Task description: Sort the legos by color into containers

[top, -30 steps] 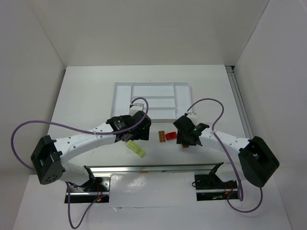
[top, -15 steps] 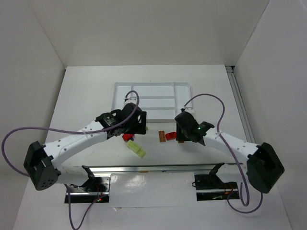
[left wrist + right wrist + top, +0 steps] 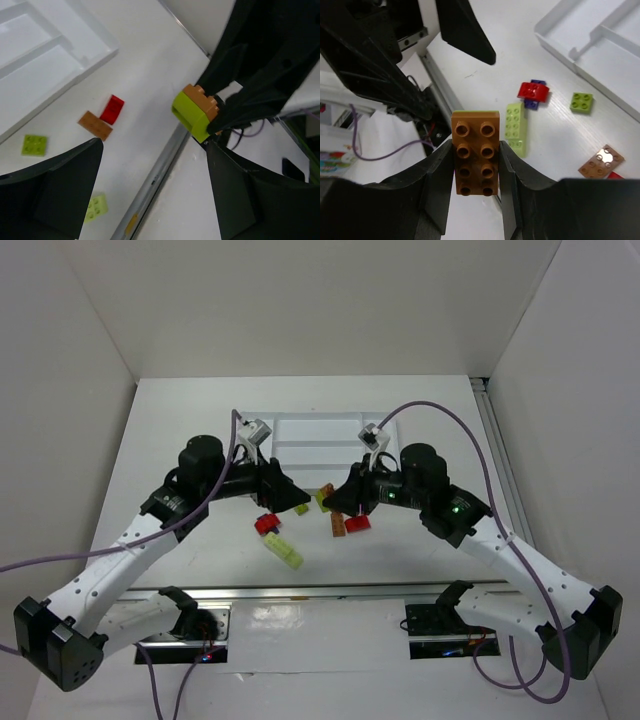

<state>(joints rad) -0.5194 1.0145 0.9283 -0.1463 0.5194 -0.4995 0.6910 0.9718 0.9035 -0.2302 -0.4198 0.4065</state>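
The tray's end container beside my right gripper's arm looks empty, so this gripper will move outward, turn down into it and release the orange lego.
My right gripper [image 3: 476, 145] is shut on an orange lego [image 3: 475, 152] stacked on a yellow-green one [image 3: 475, 111], held above the table. In the top view my right gripper [image 3: 338, 498] faces my left gripper [image 3: 290, 495]. My left gripper [image 3: 154, 145] is open and holds nothing. The held stack [image 3: 197, 112] hangs just ahead of it. On the table lie a red lego on a purple-blue one [image 3: 533, 91], a long yellow-green lego [image 3: 515, 127], a small yellow-green lego [image 3: 582, 101], an orange lego [image 3: 95, 125] and a red lego [image 3: 112, 109]. The white tray of containers [image 3: 320, 435] lies behind.
A metal rail [image 3: 320, 590] runs along the near table edge, with both arm bases in front of it. Purple cables [image 3: 420, 415] loop above the arms. White walls close in the table on three sides.
Both arms have risen from the table and now face each other. My right gripper closed on the orange and yellow-green stack and lifted it. The red lego under the left arm is uncovered.
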